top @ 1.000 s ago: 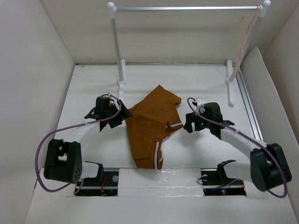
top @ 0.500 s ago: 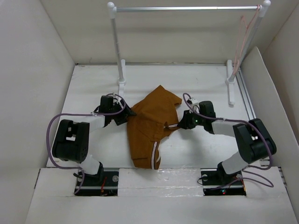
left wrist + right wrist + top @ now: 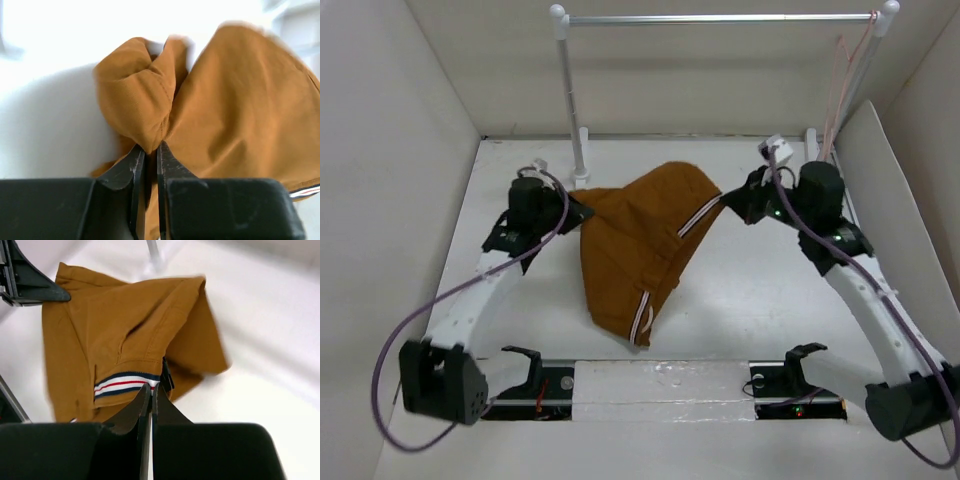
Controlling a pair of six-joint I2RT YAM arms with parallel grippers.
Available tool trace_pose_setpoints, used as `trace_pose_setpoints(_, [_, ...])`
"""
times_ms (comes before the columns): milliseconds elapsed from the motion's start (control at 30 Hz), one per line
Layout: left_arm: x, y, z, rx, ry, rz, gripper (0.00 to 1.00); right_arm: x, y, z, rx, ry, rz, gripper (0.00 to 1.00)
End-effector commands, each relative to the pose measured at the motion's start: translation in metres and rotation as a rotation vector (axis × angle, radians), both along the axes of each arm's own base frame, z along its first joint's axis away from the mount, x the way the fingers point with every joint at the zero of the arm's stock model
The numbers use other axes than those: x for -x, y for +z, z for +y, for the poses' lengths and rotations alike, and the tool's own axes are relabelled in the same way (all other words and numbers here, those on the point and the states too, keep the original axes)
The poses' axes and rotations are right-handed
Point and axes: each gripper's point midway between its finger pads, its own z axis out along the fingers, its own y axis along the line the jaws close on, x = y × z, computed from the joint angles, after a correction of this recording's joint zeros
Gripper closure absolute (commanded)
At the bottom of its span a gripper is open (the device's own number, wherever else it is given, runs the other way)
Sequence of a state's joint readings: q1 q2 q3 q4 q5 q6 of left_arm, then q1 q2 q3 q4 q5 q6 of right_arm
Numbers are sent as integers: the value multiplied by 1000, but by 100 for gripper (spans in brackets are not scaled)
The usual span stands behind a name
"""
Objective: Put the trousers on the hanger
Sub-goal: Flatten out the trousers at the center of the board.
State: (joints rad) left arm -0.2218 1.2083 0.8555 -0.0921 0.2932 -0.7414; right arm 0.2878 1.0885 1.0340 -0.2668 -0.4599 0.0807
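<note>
The left gripper lifts high next, as the trousers (image 3: 635,240) hang bunched. It then releases the trousers' corner while still high above the tabletop, farther back toward its own base.
The rust-brown trousers hang stretched between both arms above the table, their lower end trailing toward the near edge. My left gripper (image 3: 582,213) is shut on a bunched brown corner (image 3: 142,110) of the trousers. My right gripper (image 3: 727,200) is shut on a striped band of the trousers. The thin pink hanger (image 3: 840,85) hangs from the right end of the silver rail (image 3: 720,18), behind and to the right of the right gripper.
The rail stands on white posts (image 3: 570,100) with feet at the back of the table. A white panel (image 3: 890,190) and a metal track (image 3: 850,220) line the right side. White walls close in left and back.
Both grippers closed on the trousers and lifted them up and back, pulling the cloth apart sideways. The arms have stretched out from their folded low poses.
</note>
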Motion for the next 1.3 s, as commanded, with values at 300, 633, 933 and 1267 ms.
trace_pose_setpoints(300, [144,407,116,-23,431,-797,100,92,290,57,-216,305,-462,100])
trace_pose_setpoints(633, [135,421,-3,372,-197,-812,98,52,251,-10,-231,32,-349,100])
trace_pose_setpoints(933, [53,186,-34,210,-249,-329,26,-16,7,-176,193,-638,77,100])
trace_pose_setpoints(1267, [10,83,18,-153,-23,-140,17,-47,15,-220,173,-754,108,5])
